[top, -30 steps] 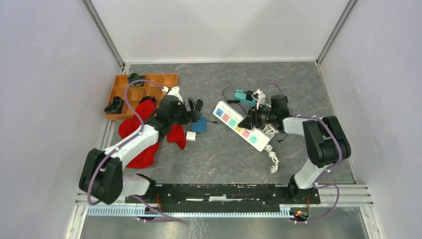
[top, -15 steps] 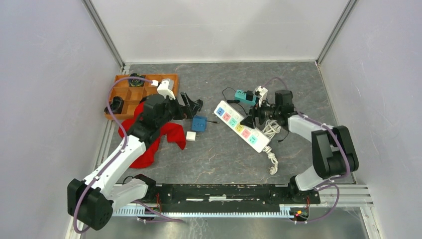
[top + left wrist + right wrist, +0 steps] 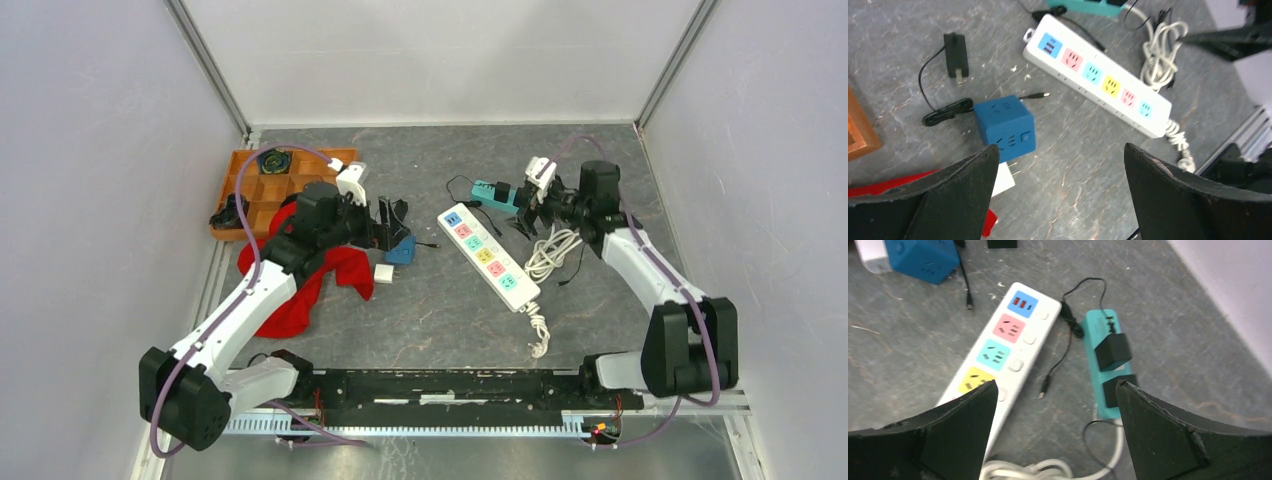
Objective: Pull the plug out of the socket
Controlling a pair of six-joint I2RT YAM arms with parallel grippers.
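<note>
My right gripper moves outward and down around the black plug by the white cord [image 3: 1111, 391] next, since the plug still sits in the teal power strip's socket.
A white power strip [image 3: 488, 256] with coloured sockets lies mid-table, and no plug sits in any socket that shows [image 3: 1098, 75]. Behind it lies a teal strip [image 3: 1105, 365] with two black plugs [image 3: 1113, 351] seated in it. My right gripper [image 3: 1057, 387] hovers open above the gap between the two strips [image 3: 527, 205], holding nothing. My left gripper [image 3: 1062, 150] is open over bare table right of a blue cube socket [image 3: 1005, 127]. A white plug [image 3: 1004, 180] lies against the cube's near side. A loose black adapter [image 3: 956, 54] with its cord lies beyond the cube.
A coiled white cable [image 3: 550, 250] lies right of the white strip. A red cloth [image 3: 300, 280] is spread under my left arm, with an orange compartment tray [image 3: 250, 185] behind it. A thin black cable end [image 3: 1044, 386] lies between the strips.
My right gripper opened and drew back toward the far right, off the white strip, which now lies shifted and turned. My left arm rose and still stands over the blue cube.
</note>
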